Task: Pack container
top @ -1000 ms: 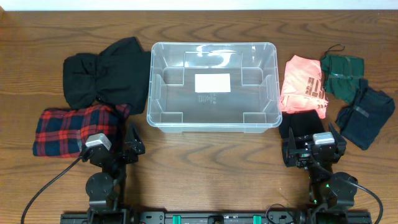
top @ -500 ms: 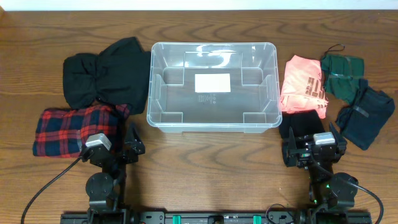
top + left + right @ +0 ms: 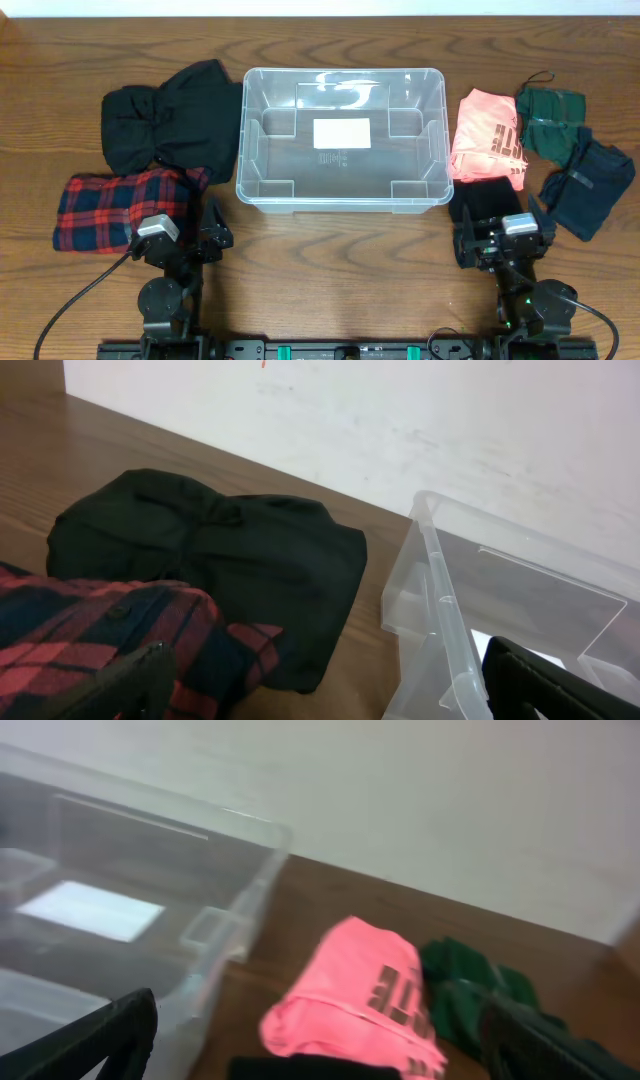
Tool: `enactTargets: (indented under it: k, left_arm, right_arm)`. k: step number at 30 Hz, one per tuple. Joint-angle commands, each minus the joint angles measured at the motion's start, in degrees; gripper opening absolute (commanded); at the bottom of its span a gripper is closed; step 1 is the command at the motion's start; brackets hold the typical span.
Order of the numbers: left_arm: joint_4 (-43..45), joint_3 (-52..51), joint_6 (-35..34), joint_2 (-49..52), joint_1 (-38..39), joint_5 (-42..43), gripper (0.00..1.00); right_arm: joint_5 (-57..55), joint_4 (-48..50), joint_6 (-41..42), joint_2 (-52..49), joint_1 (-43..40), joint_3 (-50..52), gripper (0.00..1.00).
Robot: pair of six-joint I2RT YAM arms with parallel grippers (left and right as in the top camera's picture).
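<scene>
The black garment's far corner (image 3: 506,187) lies outward of my right gripper, uncovered beside the pink shirt (image 3: 488,138). I will raise and turn my right gripper, then lower it outward onto that corner.
The clear plastic container (image 3: 342,135) stands empty at the table's middle back, a white label on its base; it also shows in the left wrist view (image 3: 470,620) and the right wrist view (image 3: 120,900). My left gripper (image 3: 188,240) is open and empty at the front left, beside a red plaid garment (image 3: 115,208). My right gripper (image 3: 500,240) is open and empty at the front right, just before a black garment (image 3: 488,203). A pink shirt (image 3: 488,138) lies right of the container and shows in the right wrist view (image 3: 355,990).
A black garment (image 3: 170,120) lies left of the container. A dark green garment (image 3: 550,118) and a dark navy garment (image 3: 588,185) lie at the far right. The right wrist view is blurred.
Overhead, nothing has visibly moved; both arms stay at the front.
</scene>
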State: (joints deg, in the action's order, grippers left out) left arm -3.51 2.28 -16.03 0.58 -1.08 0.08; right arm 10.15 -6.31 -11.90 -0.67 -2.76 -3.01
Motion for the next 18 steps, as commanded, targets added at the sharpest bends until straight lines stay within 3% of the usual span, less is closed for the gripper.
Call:
enactTargets:
  k: [1, 4, 10, 13, 18]
  left_arm:
    - [-0.63, -1.95, 0.79, -0.35, -0.28, 0.39, 0.98]
    - [-0.66, -1.95, 0.79, -0.35, -0.28, 0.37, 0.98]
    - [-0.66, -1.95, 0.79, -0.35, -0.28, 0.37, 0.98]
    - [-0.66, -1.95, 0.79, -0.35, -0.28, 0.39, 0.98]
    - [-0.66, -1.95, 0.79, -0.35, -0.28, 0.39, 0.98]
  right_arm:
    - [7.21, 0.35, 0.7, 0.35, -0.35, 0.28, 0.99]
    - [11.37, 1.73, 3.08, 0.35, -0.37, 0.26, 0.99]
    - [9.7, 0.04, 17.55, -1.77, -0.37, -4.09, 0.99]
    - [8.72, -5.86, 18.75, -7.72, -0.37, -11.63, 0.99]
    - [2.91, -22.51, 18.45, -27.54, -0.39, -32.02, 0.99]
